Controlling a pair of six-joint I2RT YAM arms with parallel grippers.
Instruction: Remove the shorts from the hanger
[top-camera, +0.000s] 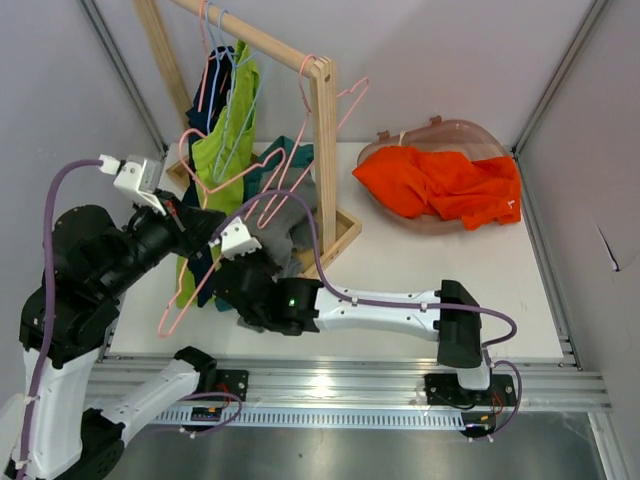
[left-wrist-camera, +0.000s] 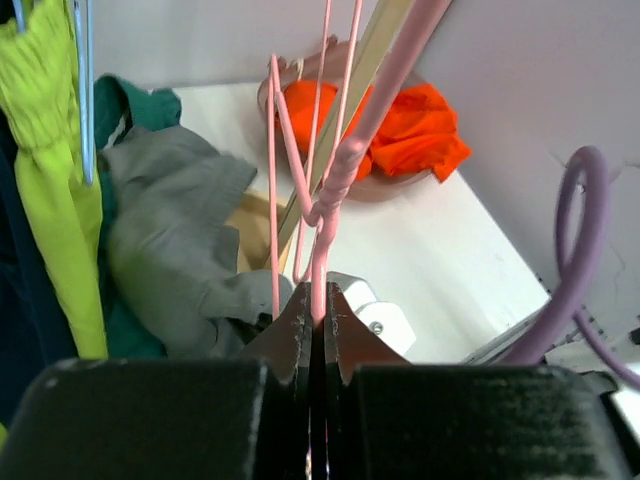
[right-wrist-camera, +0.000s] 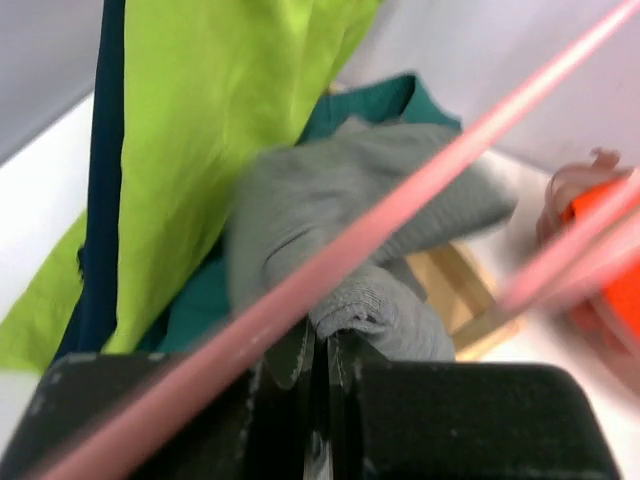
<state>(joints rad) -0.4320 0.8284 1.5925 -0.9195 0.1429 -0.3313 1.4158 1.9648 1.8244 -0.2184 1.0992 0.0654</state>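
Next, my right gripper rises, swings to the right in the top view over orange shorts (top-camera: 440, 185) already in the basket and releases the grey shorts.
My left gripper (left-wrist-camera: 320, 305) is shut on the wire of a pink hanger (left-wrist-camera: 330, 190), held up beside the wooden rack (top-camera: 325, 150). Beside it, my right gripper (right-wrist-camera: 320, 345) is shut on a bunched fold of the grey shorts (right-wrist-camera: 340, 210), which sag against the rack's base (top-camera: 285, 225). Lime green shorts (top-camera: 225, 140) hang from a blue hanger on the rail, with dark navy shorts (right-wrist-camera: 105, 150) behind them. Teal shorts (right-wrist-camera: 370, 100) lie behind the grey pair. The orange shorts (top-camera: 440, 185) lie in a translucent basket (top-camera: 480, 135) at the back right.
More pink hangers (top-camera: 345, 100) dangle from the rack's rail and post. The rack's wooden base frame (top-camera: 345, 235) sits on the white table. Cage walls close in on both sides. My right arm's forearm (top-camera: 380, 310) stretches across the table's front.
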